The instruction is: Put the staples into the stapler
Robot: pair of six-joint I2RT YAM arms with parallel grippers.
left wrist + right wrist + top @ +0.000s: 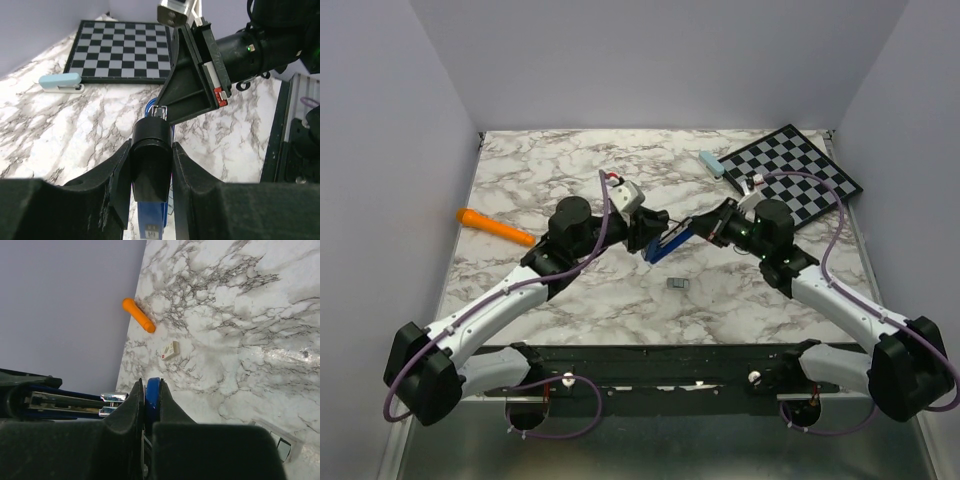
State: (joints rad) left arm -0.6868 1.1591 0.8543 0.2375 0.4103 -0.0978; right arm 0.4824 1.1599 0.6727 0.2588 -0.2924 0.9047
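Observation:
The stapler opens next as my left gripper draws left in the top view and releases its black end [659, 217] [151, 162], since my right gripper holds the stapler's blue part.
The dark blue stapler [670, 242] hangs above the table's middle, held between both grippers. My left gripper [650, 232] is shut on its black end [151, 155]; the blue body [151, 217] shows below the fingers. My right gripper [705, 228] is shut on a blue part of the stapler [153, 390]. Its silvery metal channel [65, 402] sticks out to the left in the right wrist view. A small grey block of staples [677, 284] lies on the marble just in front of the stapler. A whitish block with a red mark [171, 350] lies on the table; I cannot tell whether it is the same one.
An orange stick [495, 227] lies at the left side of the table. A checkerboard [790, 172] sits at the back right, with a small light-blue object [710, 163] beside its left edge. Purple walls close the table on three sides.

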